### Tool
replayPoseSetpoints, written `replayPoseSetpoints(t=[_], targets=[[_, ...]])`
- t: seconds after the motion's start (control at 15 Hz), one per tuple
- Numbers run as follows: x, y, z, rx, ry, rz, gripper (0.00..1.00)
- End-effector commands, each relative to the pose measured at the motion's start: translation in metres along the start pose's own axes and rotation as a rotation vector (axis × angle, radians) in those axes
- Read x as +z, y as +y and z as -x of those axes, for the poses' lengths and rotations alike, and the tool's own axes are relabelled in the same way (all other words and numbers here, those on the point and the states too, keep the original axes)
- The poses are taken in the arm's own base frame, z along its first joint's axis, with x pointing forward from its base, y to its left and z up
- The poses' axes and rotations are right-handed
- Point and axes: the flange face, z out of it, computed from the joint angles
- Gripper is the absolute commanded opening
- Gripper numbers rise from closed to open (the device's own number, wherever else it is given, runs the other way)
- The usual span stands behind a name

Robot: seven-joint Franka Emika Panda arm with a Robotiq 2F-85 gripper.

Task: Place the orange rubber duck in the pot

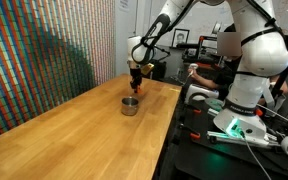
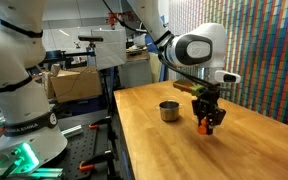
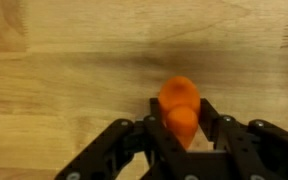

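My gripper will first lift the duck [image 2: 205,128] over the metal pot's open top, to get it in.
The orange rubber duck [image 3: 180,104] sits between my gripper's [image 3: 185,125] black fingers, which press on both of its sides, over the wooden table. In an exterior view the gripper [image 2: 208,120] is low over the table with the duck [image 2: 205,128] orange at its tips, to the right of the small shiny metal pot [image 2: 169,111]. In the exterior view from the table's end, the gripper [image 1: 135,78] is just beyond the pot [image 1: 130,104]. The pot is out of the wrist view.
The long wooden table [image 1: 74,130] runs beside a coloured patterned wall [image 1: 44,60]. My white robot arm [image 1: 246,70] and lab equipment stand off the table's edge. A person [image 1: 209,70] sits behind.
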Motion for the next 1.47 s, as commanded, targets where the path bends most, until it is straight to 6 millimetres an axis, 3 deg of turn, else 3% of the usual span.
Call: replayPoseSetpoints(t=[0.0, 0.2, 0.4, 0.67, 0.93, 1.0, 1.07, 1.2, 1.33, 1.4], targets=[[-0.064, -0.023, -0.003, -0.022, 0.012, -0.031, 0.17], [-0.098, -0.068, 0.006, -0.064, 0.005, -0.072, 0.17], [-0.114, -0.114, 0.019, -0.12, 0.002, -0.101, 0.17], [-0.111, -0.162, 0.034, -0.18, -0.019, -0.11, 0.17], [-0.097, -0.181, 0.044, -0.207, -0.058, -0.094, 0.17], [-0.095, -0.182, 0.045, -0.214, -0.061, -0.09, 0.46], [-0.094, -0.183, 0.044, -0.215, -0.06, -0.089, 0.67], [-0.101, -0.182, 0.042, -0.211, -0.046, -0.083, 0.81], [-0.118, -0.18, 0.037, -0.217, -0.009, -0.063, 0.97], [-0.133, -0.178, 0.034, -0.223, 0.014, -0.041, 1.0]])
